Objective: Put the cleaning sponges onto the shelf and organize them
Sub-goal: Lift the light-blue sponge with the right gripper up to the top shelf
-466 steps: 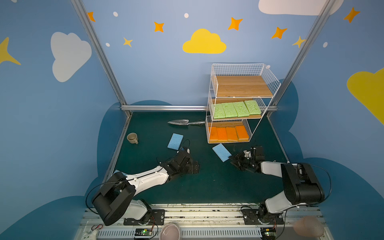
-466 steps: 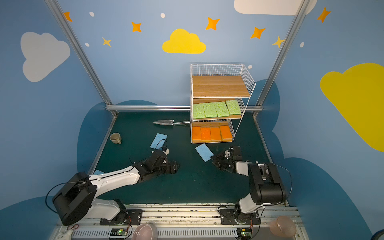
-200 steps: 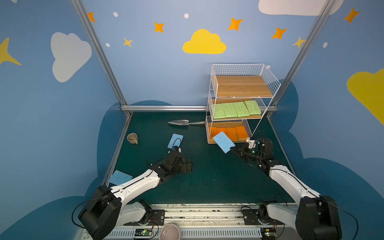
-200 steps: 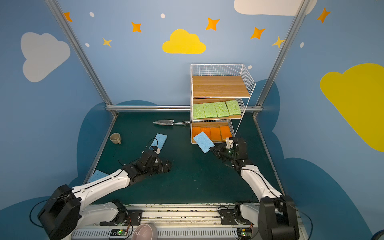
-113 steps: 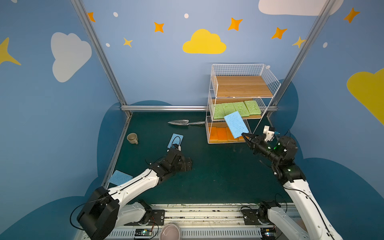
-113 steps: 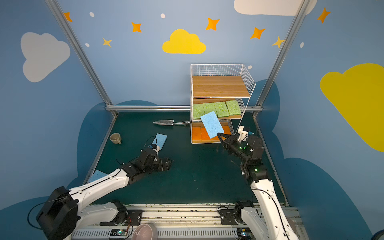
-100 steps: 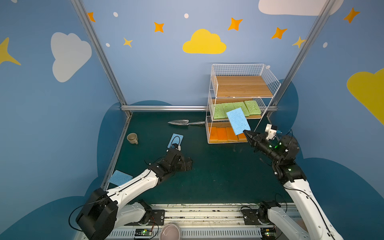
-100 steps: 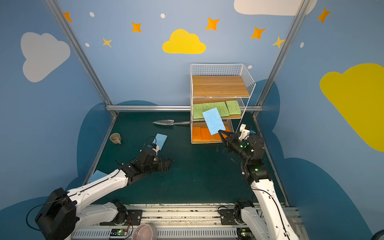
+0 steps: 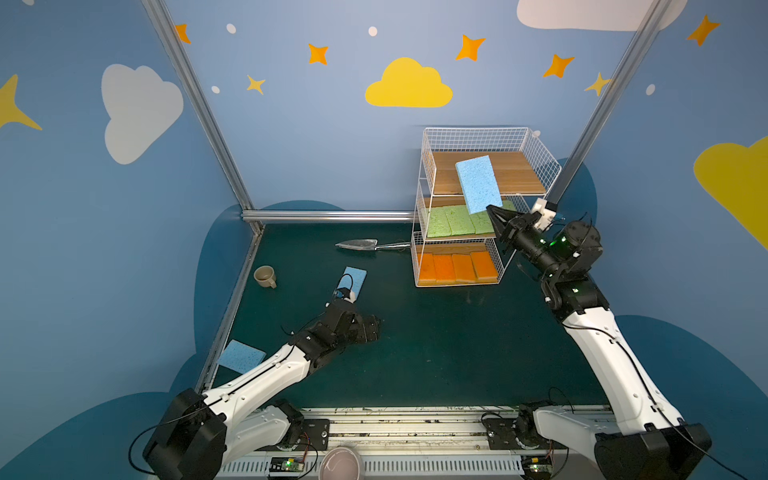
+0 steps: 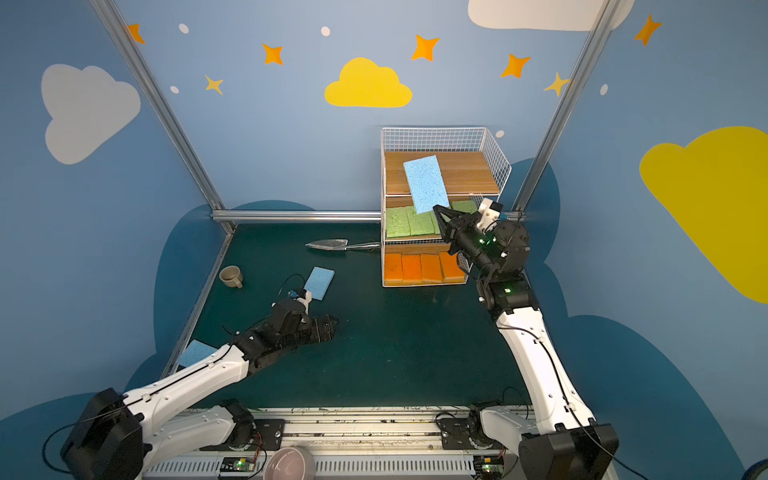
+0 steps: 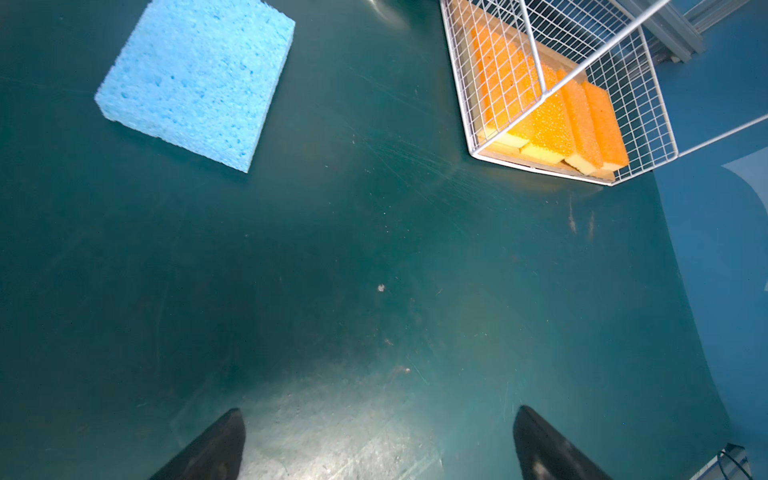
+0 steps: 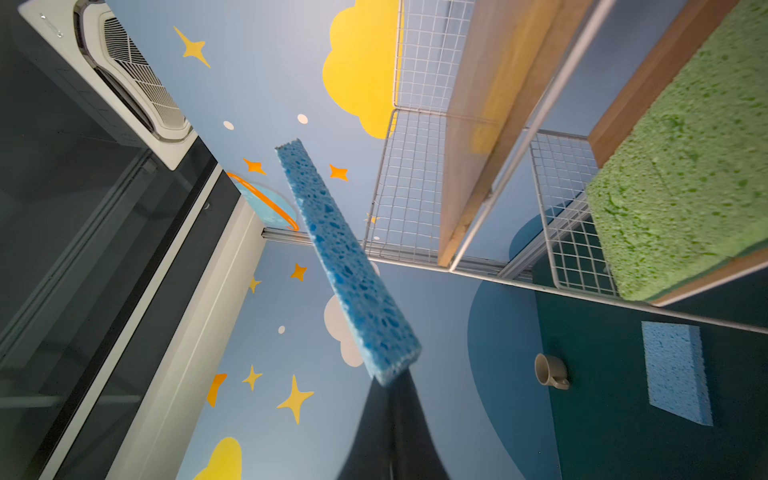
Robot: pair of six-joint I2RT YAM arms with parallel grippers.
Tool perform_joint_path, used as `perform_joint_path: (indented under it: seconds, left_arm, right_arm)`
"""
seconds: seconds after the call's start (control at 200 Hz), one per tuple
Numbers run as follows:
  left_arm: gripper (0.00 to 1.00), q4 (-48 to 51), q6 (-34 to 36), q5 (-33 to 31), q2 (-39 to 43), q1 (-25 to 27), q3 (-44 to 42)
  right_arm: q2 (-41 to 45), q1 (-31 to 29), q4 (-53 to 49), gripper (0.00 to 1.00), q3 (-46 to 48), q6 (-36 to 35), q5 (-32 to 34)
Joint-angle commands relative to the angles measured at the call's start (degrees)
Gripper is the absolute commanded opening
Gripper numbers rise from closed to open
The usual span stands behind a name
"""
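The top board's end toward the trowel is bare, so my right gripper will next move outward to it and release the blue sponge.
The shelf (image 9: 473, 139) (image 10: 432, 139) stands at the back right. Its top board is bare, the middle tier holds green sponges (image 9: 457, 220) (image 12: 681, 187), and the bottom tier holds orange sponges (image 9: 457, 266) (image 11: 557, 112). My right gripper (image 9: 490, 208) (image 12: 390, 384) is shut on one end of a blue sponge (image 9: 477, 183) (image 10: 426, 183) (image 12: 349, 266), tilted up in front of the top tier. My left gripper (image 9: 372, 328) (image 11: 378, 424) hovers open and empty just over the mat. A second blue sponge (image 9: 355, 279) (image 11: 195, 79) lies beside the left wrist, and a third (image 9: 242, 356) lies at the mat's left edge.
A metal trowel (image 9: 361, 244) lies on the mat left of the shelf. A beige cup (image 9: 264, 275) (image 12: 550, 370) sits near the left frame post. A pink bowl (image 9: 341, 463) rests on the front rail.
The right gripper has lifted the blue sponge from the bottom tier's height up and back to the top tier's front. The left arm has barely shifted and stays open.
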State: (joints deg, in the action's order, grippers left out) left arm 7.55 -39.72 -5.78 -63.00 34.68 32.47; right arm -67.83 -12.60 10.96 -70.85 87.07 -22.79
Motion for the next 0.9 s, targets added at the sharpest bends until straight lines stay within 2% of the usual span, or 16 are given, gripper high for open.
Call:
perform_joint_path:
  seconds: [0.0, 0.185, 0.481, 0.896]
  left_arm:
    - [1.0, -0.54, 1.21, 0.99, 1.02, -0.91, -0.38]
    - [1.0, -0.7, 1.49, 1.78, 1.73, -2.19, -0.99]
    - [1.0, -0.83, 1.38, 3.14, 3.3, -3.86, -2.8]
    - [1.0, -1.62, 1.65, 4.46, 2.99, -5.28, -3.29]
  right_arm:
    - [-3.76, -0.76, 3.09, 0.0, -3.38, 1.73, 1.73]
    - [-10.62, -2.89, 4.38, 0.0, -9.27, 2.41, 3.35]
    - [-19.07, -5.52, 7.31, 0.0, -13.61, 4.04, 6.17]
    - [-21.82, -8.28, 8.51, 0.0, -14.81, 3.11, 6.88]
